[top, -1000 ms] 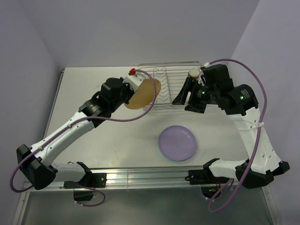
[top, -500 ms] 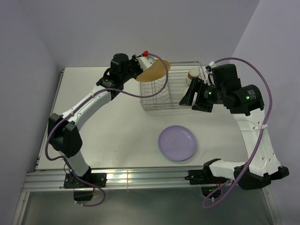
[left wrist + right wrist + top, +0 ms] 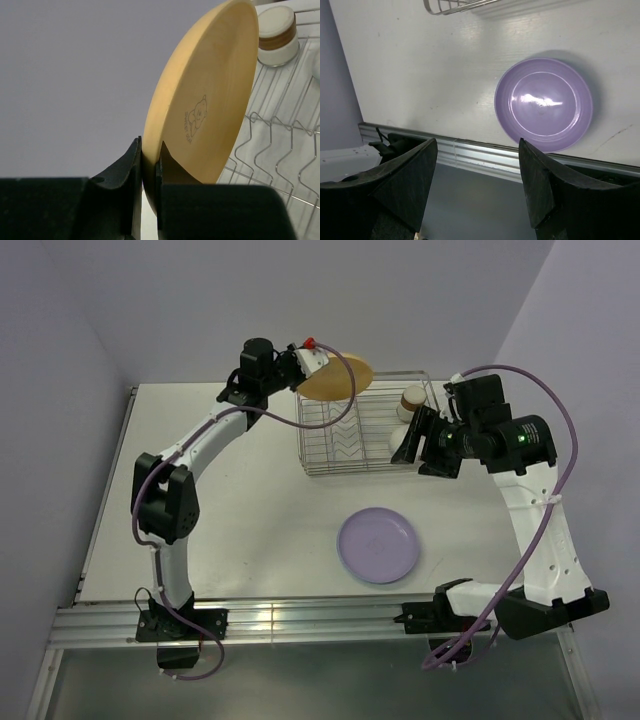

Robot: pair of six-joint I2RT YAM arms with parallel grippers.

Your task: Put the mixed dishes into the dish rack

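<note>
The edge of the orange-yellow plate (image 3: 336,379) still hangs above the rack's wires. My left gripper needs to lower the plate next among the rack's V-shaped dividers below before it lets go.
My left gripper (image 3: 308,367) is shut on the rim of the orange-yellow plate (image 3: 336,379) and holds it tilted on edge above the dish rack's (image 3: 340,465) back left corner. In the left wrist view the gripper (image 3: 149,151) pinches the plate (image 3: 205,100) over the V-shaped dividers (image 3: 270,145). The white cup with a brown rim (image 3: 413,398) stands in the rack's back right corner and also shows in the left wrist view (image 3: 278,35). A small white bowl (image 3: 399,438) sits in the rack below it. My right gripper (image 3: 408,443) is open and empty beside the rack's right side. The lavender plate (image 3: 378,545) lies on the table. The blue plate is out of view.
The right wrist view looks down on the lavender plate (image 3: 543,104), the rack's near corner (image 3: 451,6) and the metal rail (image 3: 485,155) at the table's front edge. Walls close in behind and on both sides of the table.
My left arm has carried the orange-yellow plate from the rack's left side back and right over its back left corner. My right gripper has drawn slightly right, still open.
</note>
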